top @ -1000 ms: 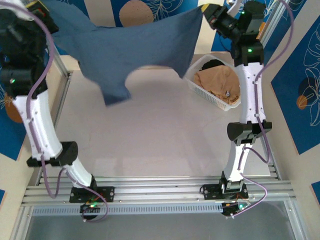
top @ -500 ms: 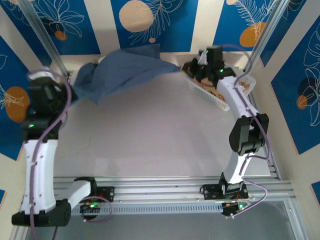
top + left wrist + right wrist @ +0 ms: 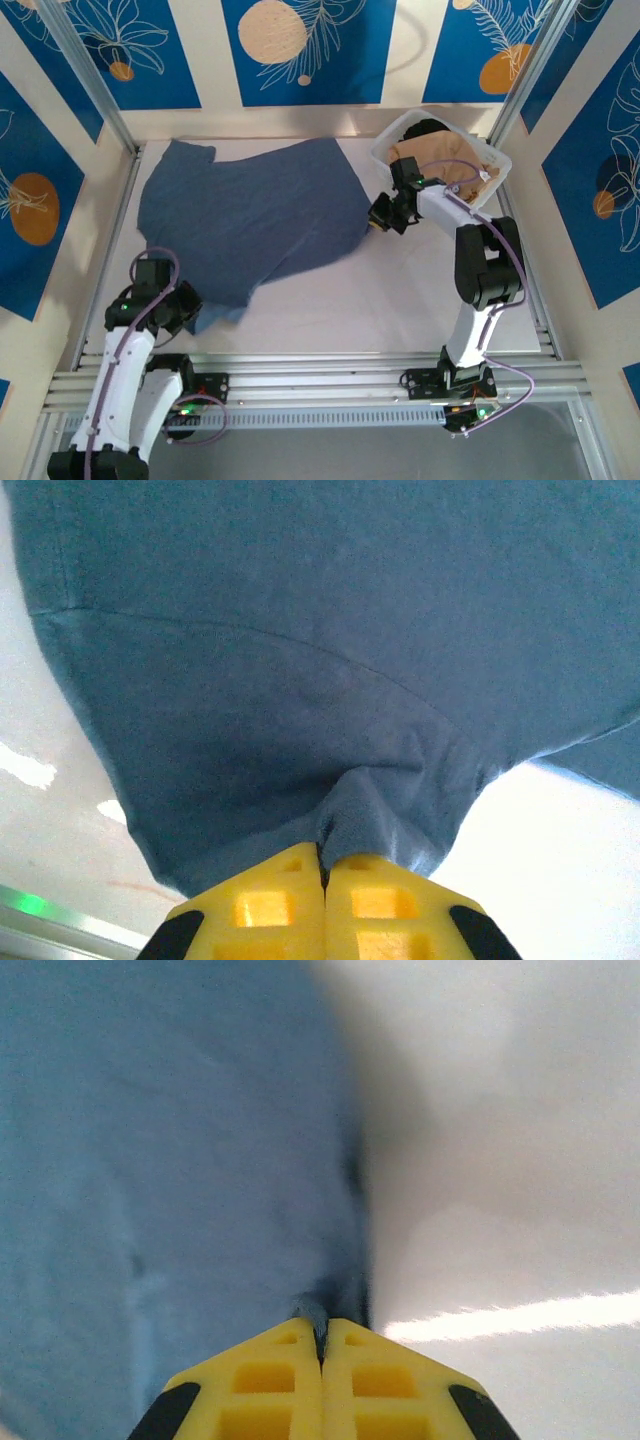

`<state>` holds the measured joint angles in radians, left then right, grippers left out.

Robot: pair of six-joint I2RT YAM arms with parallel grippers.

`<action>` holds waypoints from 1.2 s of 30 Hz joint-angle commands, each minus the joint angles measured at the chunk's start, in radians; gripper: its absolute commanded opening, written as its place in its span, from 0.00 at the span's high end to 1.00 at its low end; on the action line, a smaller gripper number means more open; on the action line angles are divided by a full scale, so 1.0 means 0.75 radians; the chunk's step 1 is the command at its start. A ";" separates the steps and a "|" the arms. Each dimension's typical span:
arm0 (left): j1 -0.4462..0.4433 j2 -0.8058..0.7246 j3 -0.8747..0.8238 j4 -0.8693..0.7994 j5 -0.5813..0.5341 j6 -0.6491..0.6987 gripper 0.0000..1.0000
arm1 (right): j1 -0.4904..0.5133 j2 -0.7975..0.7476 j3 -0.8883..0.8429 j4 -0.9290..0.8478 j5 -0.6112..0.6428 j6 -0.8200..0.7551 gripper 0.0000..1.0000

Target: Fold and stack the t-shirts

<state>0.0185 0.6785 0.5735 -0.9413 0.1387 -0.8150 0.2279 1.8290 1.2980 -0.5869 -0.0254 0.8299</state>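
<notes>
My right gripper will next pull the wrinkled shirt's hem over the bare tabletop, back toward my base and away from my left gripper, and let go.
The slate-blue t-shirt (image 3: pixel 245 215) lies spread on the white table, wrinkled, from the back left toward the middle. My left gripper (image 3: pixel 188 312) is low at the shirt's near-left corner, shut on a pinch of blue cloth (image 3: pixel 370 800). At the shirt's right edge, next to the basket, my right gripper (image 3: pixel 377 222) is shut on the hem (image 3: pixel 315 1312). A tan-beige t-shirt (image 3: pixel 445 165) lies bunched inside the basket.
A white lattice basket (image 3: pixel 497 172) stands at the back right corner with a dark item beside the tan cloth. Metal frame posts rise at both back corners. Bare white table (image 3: pixel 380 290) stretches in front of the shirt.
Both arms have swung the blue shirt down from the air and spread it onto the table. The left arm dropped to the near left; the right arm came down beside the basket.
</notes>
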 commanded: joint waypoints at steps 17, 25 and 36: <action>-0.092 0.259 0.014 0.167 0.138 -0.131 1.00 | -0.158 -0.251 -0.319 -0.171 0.283 0.001 1.00; -0.248 0.350 0.064 0.235 0.105 -0.190 1.00 | -0.167 -0.259 -0.342 -0.187 0.298 0.018 1.00; -0.361 0.328 0.410 -0.045 -0.119 -0.220 0.38 | -0.124 -0.484 -0.281 -0.276 0.407 0.058 0.60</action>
<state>-0.2474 0.9257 0.7841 -0.9073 0.1356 -0.9714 0.1146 1.5455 1.0595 -0.7807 0.2523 0.8677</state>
